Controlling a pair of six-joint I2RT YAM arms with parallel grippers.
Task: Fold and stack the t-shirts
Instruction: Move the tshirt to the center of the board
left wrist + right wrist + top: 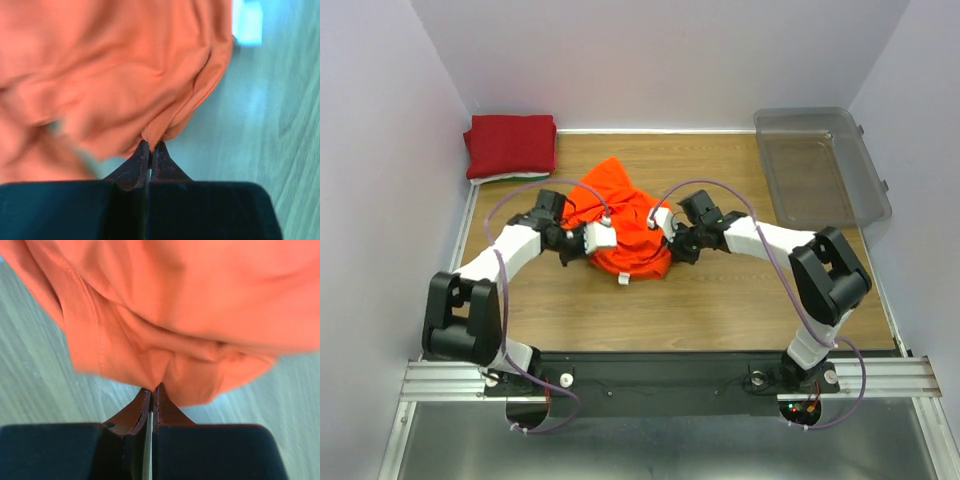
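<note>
My right gripper will next lift the bunched orange t-shirt's stitched edge high and outward, then let it go while still well above the table [696,163].
The bright orange t-shirt [623,222] lies bunched in a heap at the middle of the table, with a white label sticking out at its near edge. My left gripper [599,236] is shut on an edge of the orange cloth [120,75] at the heap's left side. My right gripper [660,222] is shut on a fold of the same cloth [190,305] at the heap's right side. The dark red t-shirt [511,143] lies folded at the back left, on top of thin white and green edges [500,178].
A clear plastic bin [820,165] stands at the back right corner. White walls close in the table on the left, back and right. Bare wooden tabletop [720,300] shows in front of the heap.
</note>
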